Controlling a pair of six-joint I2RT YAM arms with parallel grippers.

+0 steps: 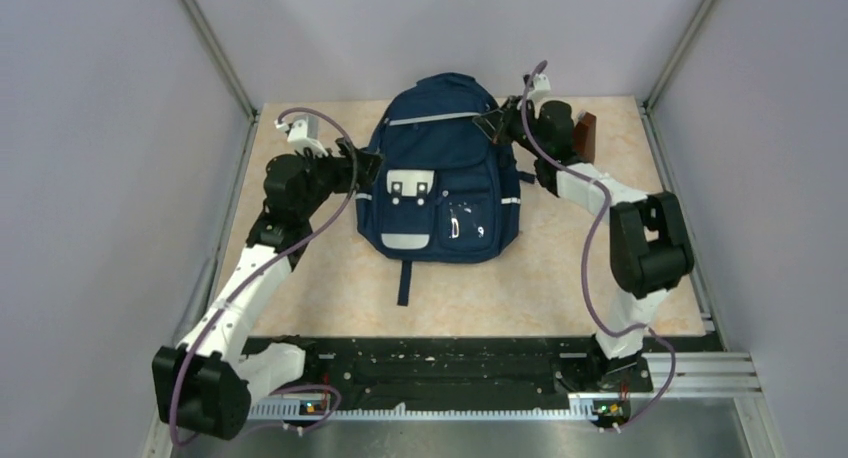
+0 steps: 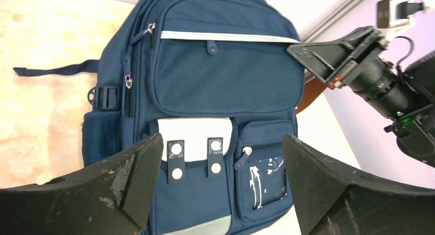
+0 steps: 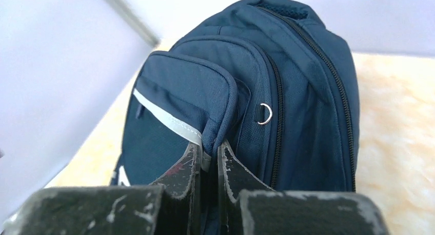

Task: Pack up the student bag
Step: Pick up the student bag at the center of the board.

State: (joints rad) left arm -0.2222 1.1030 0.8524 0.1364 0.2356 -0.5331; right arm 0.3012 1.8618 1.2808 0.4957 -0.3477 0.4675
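I need to pull the pinched fold of the bag's pocket back toward the table's near edge with my right gripper, then let go of it. The bag's top is too close to the far wall.
The student bag point(image 1: 440, 168), a navy backpack with grey stripes and white pocket patches, lies face up in the middle of the table, top towards the far wall. Its zips look closed. My right gripper point(image 1: 492, 125) is shut on the upper right edge of the bag's front pocket; in the right wrist view the gripper point(image 3: 208, 153) pinches that fold by the grey stripe of the bag point(image 3: 297, 91). My left gripper point(image 1: 368, 168) is open and empty at the bag's left side. In the left wrist view the gripper point(image 2: 221, 142) looks across the bag's front point(image 2: 220, 81).
A brown flat object point(image 1: 585, 133) stands behind my right arm at the far right; it also shows in the left wrist view point(image 2: 310, 94). A loose dark strap point(image 1: 403, 281) trails from the bag's bottom. Grey walls enclose the tan table point(image 1: 300, 278).
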